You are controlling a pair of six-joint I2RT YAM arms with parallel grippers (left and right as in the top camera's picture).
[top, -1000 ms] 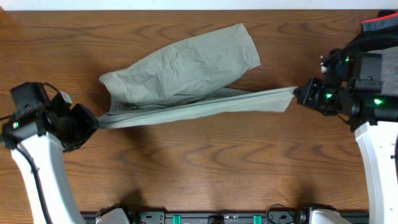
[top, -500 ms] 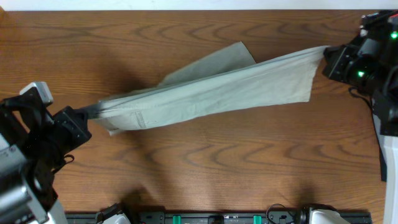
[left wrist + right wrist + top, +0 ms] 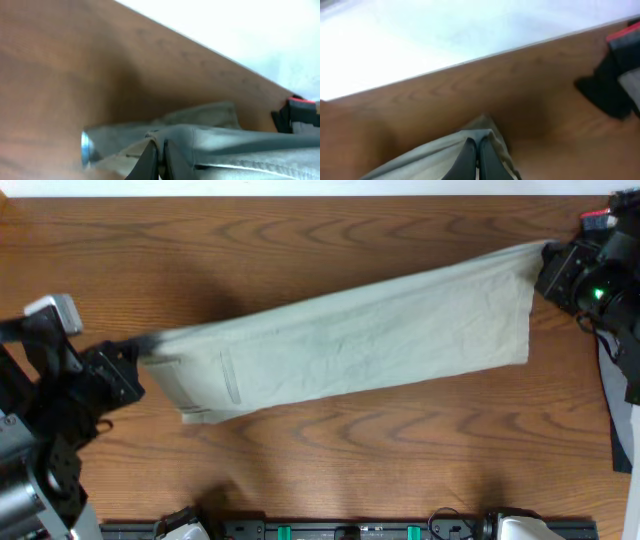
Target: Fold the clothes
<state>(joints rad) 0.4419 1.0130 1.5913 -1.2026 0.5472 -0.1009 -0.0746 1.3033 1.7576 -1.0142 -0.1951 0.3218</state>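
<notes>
My left gripper holds the corner of the hanging shorts and should next swing outward, then lower and release it on the bare wood, which lies open below and outward of the gripper.
The khaki-beige shorts [image 3: 350, 340] hang stretched in a long band across the table, from lower left to upper right. My left gripper [image 3: 128, 358] is shut on the shorts' left end; the left wrist view shows its jaws pinched on the cloth [image 3: 210, 145]. My right gripper [image 3: 548, 260] is shut on the shorts' right upper corner; the right wrist view shows its jaws pinched on the cloth [image 3: 440, 155]. A stitched pocket seam [image 3: 228, 380] shows near the left end.
A black garment with red trim [image 3: 600, 220] lies at the far right table edge, also in the right wrist view [image 3: 615, 80]. A grey garment [image 3: 612, 380] lies below it. The wooden table [image 3: 330, 470] runs across the view.
Both grippers have lifted and pulled the shorts out. The right gripper moved up and right, the left up. The bunched cloth has spread into one flat, taut band.
</notes>
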